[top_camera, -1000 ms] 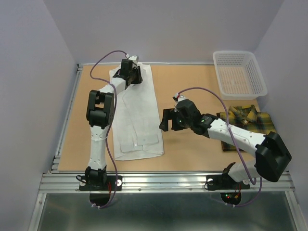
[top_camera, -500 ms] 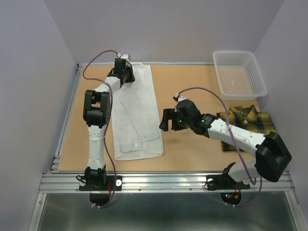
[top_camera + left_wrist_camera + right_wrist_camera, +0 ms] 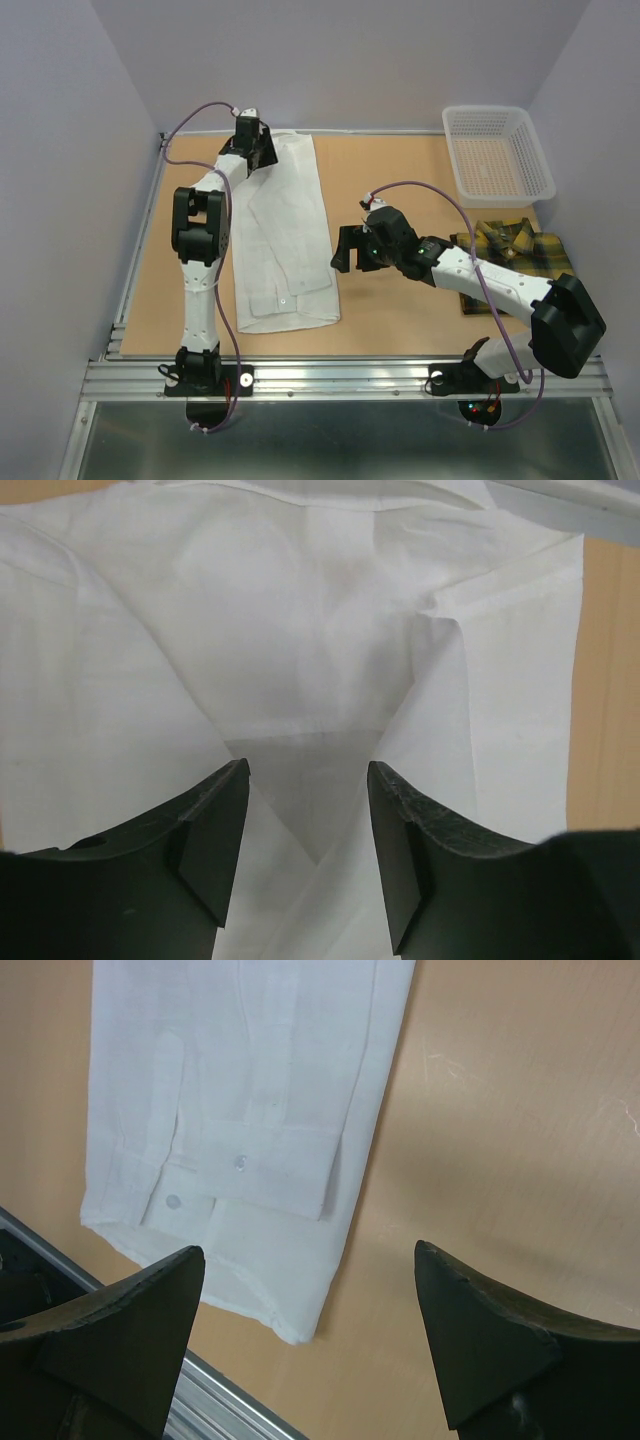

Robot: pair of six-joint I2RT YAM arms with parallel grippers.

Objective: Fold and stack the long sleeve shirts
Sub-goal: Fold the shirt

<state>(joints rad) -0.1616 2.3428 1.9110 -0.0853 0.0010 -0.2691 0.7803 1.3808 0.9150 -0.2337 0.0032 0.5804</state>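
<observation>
My right gripper should move down, back and across to the left in the top view to pinch the folded white shirt's edge by the cuff (image 3: 333, 284) (image 3: 347, 1215).
The white shirt (image 3: 287, 235) lies as a long folded strip on the left half of the table. My left gripper (image 3: 254, 150) hovers open over its far left corner; in the left wrist view (image 3: 308, 780) the jaws stand apart with white cloth (image 3: 300, 630) below and between them, nothing gripped. My right gripper (image 3: 348, 250) is open and empty just right of the strip's near part; its wrist view (image 3: 305, 1270) shows the buttoned cuff and near corner (image 3: 240, 1170). The yellow-and-dark plaid shirt (image 3: 515, 250) lies folded at the right, partly under my right arm.
A white mesh basket (image 3: 497, 153) stands at the far right corner. The table's metal rail (image 3: 340, 378) runs along the near edge and also shows in the right wrist view (image 3: 200, 1400). Bare tabletop (image 3: 400, 175) lies between the two shirts.
My left gripper has moved left and a little farther back along the white shirt's far edge. The right arm has not moved.
</observation>
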